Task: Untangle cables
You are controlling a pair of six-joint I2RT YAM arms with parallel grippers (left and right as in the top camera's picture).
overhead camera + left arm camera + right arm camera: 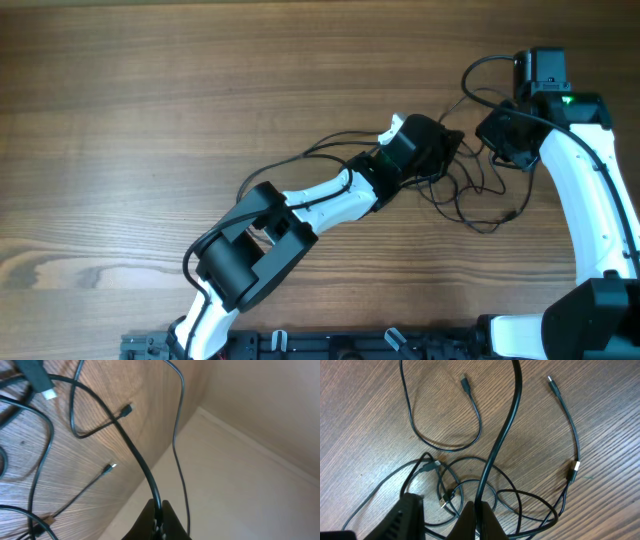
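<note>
The right gripper pulls to the right in the overhead view, over bare wood, and releases the thicker black cable next, since that cable rises from the looped tangle [465, 485].
Several thin black cables [470, 192] lie tangled on the wooden table between the two arms. My left gripper [447, 150] reaches in from the lower left. In the left wrist view it [159, 512] is shut on one black cable [135, 450] that runs up and left over the wood. My right gripper [488, 135] comes from the right. In its wrist view it [480, 512] is shut on a thicker black cable [504, 430] rising from the looped tangle [465, 485]. Loose plug ends [464, 382] [551, 381] lie flat on the table.
The table's far edge [165, 455] shows in the left wrist view, with pale floor beyond. A dark part of the left arm [402, 515] sits close beside the right gripper. Bare wood [150, 90] stretches to the left of the cables.
</note>
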